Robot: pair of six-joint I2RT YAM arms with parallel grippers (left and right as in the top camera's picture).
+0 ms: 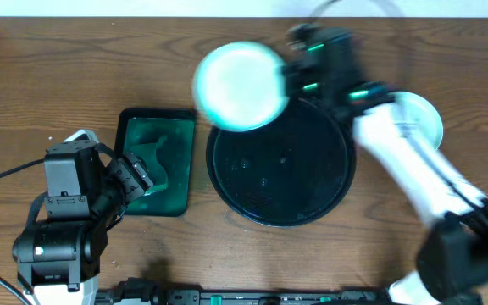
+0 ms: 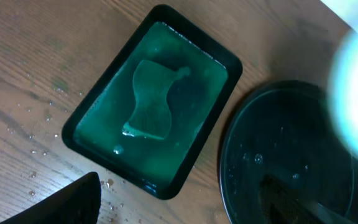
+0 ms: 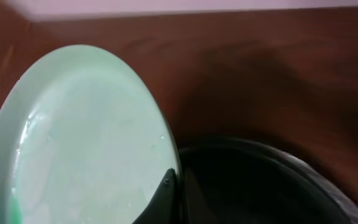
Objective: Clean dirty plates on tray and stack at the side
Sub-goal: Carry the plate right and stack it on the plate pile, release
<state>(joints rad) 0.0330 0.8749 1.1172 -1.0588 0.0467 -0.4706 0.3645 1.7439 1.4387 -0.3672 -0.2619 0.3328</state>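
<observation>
A white plate is beside the black tray, so the right gripper will next take its cyan plate to the right in the overhead view and down over that plate (image 1: 416, 119).
My right gripper (image 1: 288, 78) is shut on the rim of a pale cyan plate (image 1: 240, 85) and holds it in the air over the far left rim of the big round black tray (image 1: 282, 182). In the right wrist view the plate (image 3: 86, 143) fills the left side, with a small green smear at its lower left and one finger (image 3: 166, 196) on its edge. The black tray holds no plates, only water drops. Another white plate (image 1: 424, 114) lies on the table to the right of the tray, partly hidden by my right arm. My left gripper (image 1: 135, 176) is open and empty at the green tray's near left.
A small rectangular black-rimmed tray (image 1: 127, 161) (image 2: 104, 102) of green liquid with a sponge (image 2: 149, 99) in it stands left of the black tray (image 2: 291, 155). Water drops lie on the wood beside it. The table's back edge is close behind the held plate.
</observation>
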